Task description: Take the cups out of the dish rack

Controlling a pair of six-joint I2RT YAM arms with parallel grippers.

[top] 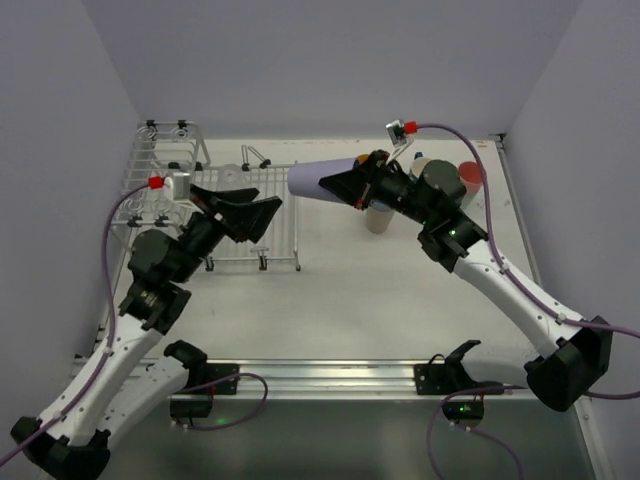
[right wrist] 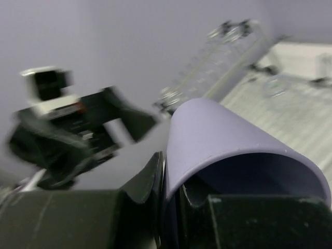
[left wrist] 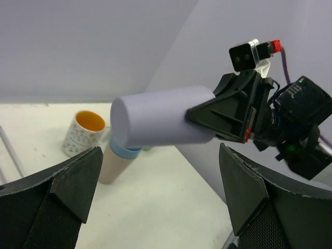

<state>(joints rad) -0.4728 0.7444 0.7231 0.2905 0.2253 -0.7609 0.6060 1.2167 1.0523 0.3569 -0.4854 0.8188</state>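
Observation:
I should next turn my right gripper downward, lower the lilac cup [top: 310,180] into the blue cup's opening [top: 380,205] and release it, since the lilac cup hangs on its side.
A lilac cup [top: 310,180] hangs on its side in the air just right of the dish rack [top: 150,160]. My right gripper [top: 338,186] is shut on its rim, one finger inside and one outside [right wrist: 148,179]. In the right wrist view the lilac cup [right wrist: 223,140] fills only the lower right part of the frame, with the wire rack [right wrist: 233,57] behind it. My left gripper [top: 268,218] stands open over the rack's right end, with nothing between its fingers [left wrist: 57,197]. It faces the lilac cup [left wrist: 161,122] without touching it.
A beige cup with a blue cup on it [top: 378,218] stands on the table right of the rack. Behind it are a white orange-lined mug [left wrist: 85,132], a dark mug [top: 443,180] and a pink cup [top: 471,177]. Walls close in at the back and right.

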